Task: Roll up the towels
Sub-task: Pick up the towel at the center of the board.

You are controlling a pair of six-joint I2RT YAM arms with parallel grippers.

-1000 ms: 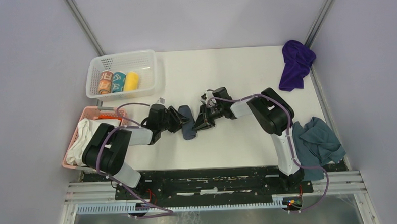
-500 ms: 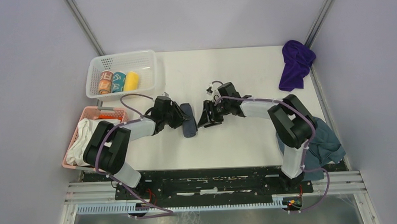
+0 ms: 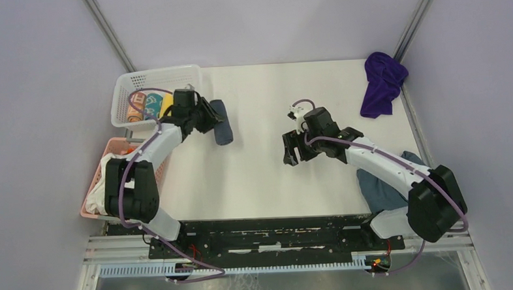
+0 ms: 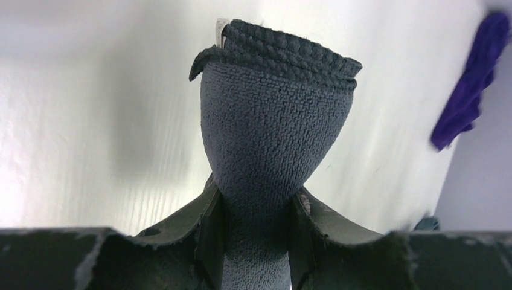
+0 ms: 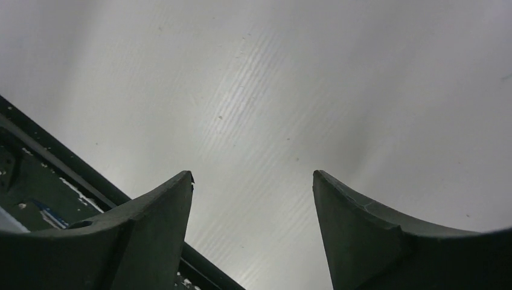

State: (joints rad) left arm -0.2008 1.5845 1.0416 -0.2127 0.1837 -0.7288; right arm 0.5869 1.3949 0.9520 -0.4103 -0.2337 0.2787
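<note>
Next, I will move my left gripper outward and to its left in the top view, to the basket's free space by the yellow towel point(image 3: 186, 82). There I will lower it and let go.
The dark slate-grey towel point(image 3: 222, 122) is rolled into a short cylinder and hangs above the table beside the white basket. My left gripper point(image 3: 211, 116) is shut on it. In the left wrist view the roll point(image 4: 275, 121) sticks out from between the jaws of the left gripper point(image 4: 256, 214), which pinch its near end. The purple towel point(image 3: 382, 84) lies crumpled at the far right corner, and shows in the left wrist view too point(image 4: 468, 103). My right gripper point(image 3: 292, 150) is open over bare table right of centre, and in its own view the right gripper point(image 5: 252, 178) holds nothing.
A white basket point(image 3: 159, 72) at the far left holds three rolled towels: orange, teal and yellow. A pink basket point(image 3: 115, 146) with a white cloth bundle point(image 3: 102, 188) stands at the left edge. A blue-grey cloth point(image 3: 409, 177) lies under my right arm.
The right gripper let go of the grey roll, opened and drew back to the right. The left arm carried the roll from the table's middle up and left, to beside the white basket.
</note>
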